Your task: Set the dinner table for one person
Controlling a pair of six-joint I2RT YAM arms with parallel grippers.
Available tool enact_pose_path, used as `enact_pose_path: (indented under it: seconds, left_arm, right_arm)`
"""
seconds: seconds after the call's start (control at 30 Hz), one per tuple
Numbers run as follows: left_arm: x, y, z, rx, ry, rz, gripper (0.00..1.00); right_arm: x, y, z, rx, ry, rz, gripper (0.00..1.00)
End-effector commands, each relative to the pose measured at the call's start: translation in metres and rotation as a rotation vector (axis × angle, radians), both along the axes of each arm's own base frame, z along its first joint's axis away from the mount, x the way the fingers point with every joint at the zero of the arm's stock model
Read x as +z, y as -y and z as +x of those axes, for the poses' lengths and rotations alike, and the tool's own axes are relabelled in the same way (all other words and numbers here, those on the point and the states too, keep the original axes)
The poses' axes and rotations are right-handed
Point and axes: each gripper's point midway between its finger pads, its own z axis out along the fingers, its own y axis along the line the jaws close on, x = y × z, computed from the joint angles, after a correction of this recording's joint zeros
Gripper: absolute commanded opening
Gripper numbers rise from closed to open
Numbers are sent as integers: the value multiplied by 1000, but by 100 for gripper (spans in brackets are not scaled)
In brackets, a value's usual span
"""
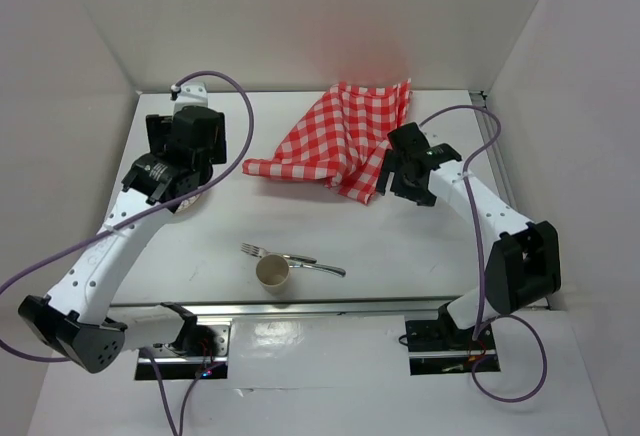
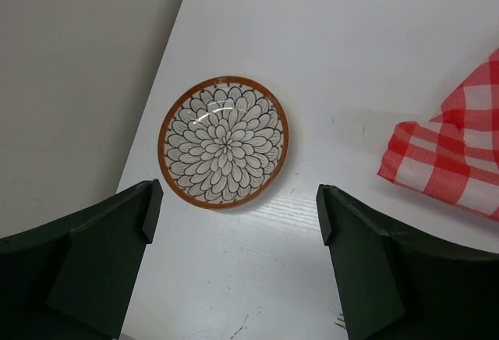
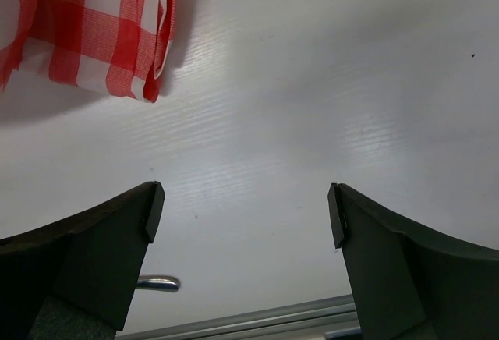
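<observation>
The checked cloth's corner nearest the plate sticks out free, so my left gripper needs to move down onto it, turning to the right in the top view.
The dinner table (image 1: 400, 246) is a plain white tabletop. On its left side lies a small plate (image 2: 224, 142) with a petal pattern and a brown rim; from above only its edge (image 1: 188, 204) shows under my left arm. My left gripper (image 2: 238, 207) hangs open above the table just short of the plate, holding nothing. A red-and-white checked cloth (image 1: 340, 136) lies crumpled at the back. My right gripper (image 3: 242, 211) is open and empty over bare table beside the cloth's right corner (image 3: 86, 28). A fork (image 1: 295, 257) and a paper cup (image 1: 273, 272) sit at the front centre.
White walls close in the table on the left, back and right. A metal rail (image 1: 330, 308) runs along the near edge. The end of a utensil handle (image 3: 160, 283) shows low in the right wrist view. The left gripper (image 1: 190, 161) and right gripper (image 1: 392, 178) are far apart.
</observation>
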Motion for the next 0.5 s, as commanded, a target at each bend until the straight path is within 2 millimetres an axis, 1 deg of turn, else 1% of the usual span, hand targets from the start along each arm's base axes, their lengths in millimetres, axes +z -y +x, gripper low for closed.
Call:
enact_pose_path:
  seconds: [0.0, 0.03, 0.07, 0.1, 0.13, 0.17, 0.2, 0.23, 0.27, 0.3, 0.33, 0.4, 0.43, 0.47]
  left_arm:
    - [13, 14, 2, -85, 57, -64, 100]
    - [17, 20, 2, -106, 64, -99, 100]
    - [11, 25, 6, -112, 39, -107, 100]
    - [9, 28, 7, -116, 31, -122, 100]
    - [4, 29, 3, -116, 11, -135, 100]
    - [2, 34, 6, -117, 6, -166, 100]
    - [-2, 36, 9, -106, 0, -181, 100]
    - [-3, 41, 8, -121, -16, -201, 100]
    - [-2, 55, 7, -194, -47, -236, 100]
    - [-10, 63, 11, -220, -91, -244, 100]
    - [-8, 72, 8, -248, -122, -277, 100]
    - [-14, 82, 8, -264, -164, -320, 100]
    - [-15, 87, 7, -273, -167, -351, 100]
    - [-28, 92, 3, -243, -204, -403, 100]
  right_arm:
    - [18, -9, 4, 10, 97, 27, 100]
    - [18, -10, 4, 15, 94, 35, 100]
    - [19, -12, 3, 19, 105, 48, 100]
    - [25, -15, 5, 24, 129, 67, 100]
    - [21, -15, 2, 29, 116, 71, 100]
    - [22, -19, 1, 39, 122, 93, 100]
    - [29, -22, 4, 45, 150, 112, 100]
    - [27, -20, 0, 55, 146, 104, 100]
    - [26, -25, -2, 70, 151, 116, 100]
    - [34, -25, -1, 71, 179, 126, 100]
    - [33, -24, -4, 71, 179, 127, 100]
    - [36, -28, -9, 90, 190, 133, 100]
    - [37, -25, -12, 85, 200, 127, 100]
    - [39, -23, -11, 71, 214, 128, 100]
